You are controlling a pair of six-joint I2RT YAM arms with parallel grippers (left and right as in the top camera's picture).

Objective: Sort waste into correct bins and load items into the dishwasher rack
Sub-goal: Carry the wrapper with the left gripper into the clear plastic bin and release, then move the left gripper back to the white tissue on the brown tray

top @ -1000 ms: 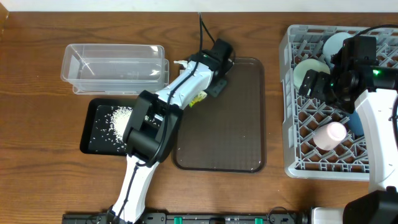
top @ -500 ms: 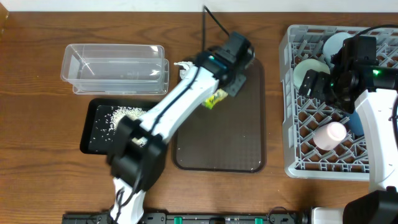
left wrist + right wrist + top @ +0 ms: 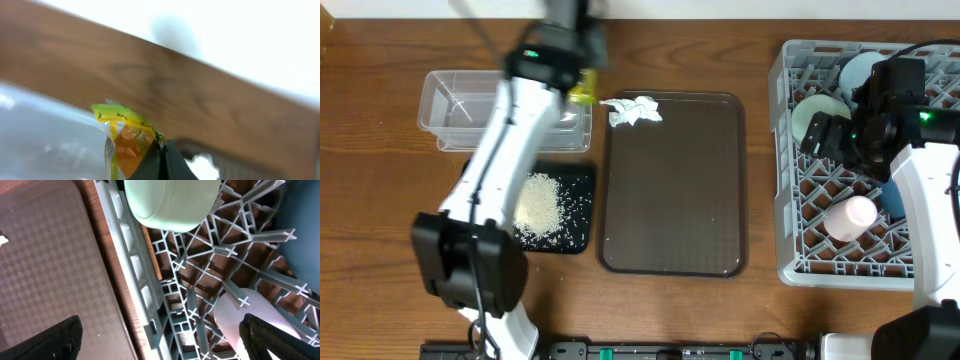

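The yellow wrapper hangs at the container's end rim, so next I will move my left gripper to the left in the overhead view, over the clear container's open middle.
My left gripper is shut on the small yellow wrapper and holds it above the right end of the clear container. In the left wrist view the wrapper hangs from the closed fingertips over the container. Loose rice lies in the black tray. The crumpled tissue rests at the brown tray's far left corner. My right gripper hangs open over the dishwasher rack, nothing between its fingers.
The brown serving tray lies mid-table. The rack holds a mint bowl, a light-blue bowl, a pink cup and a dark-blue bowl, partly hidden by the right arm.
The left arm has swung left from the brown tray to the clear container, carrying the yellow wrapper. The tissue now shows fully. The right arm has not moved.
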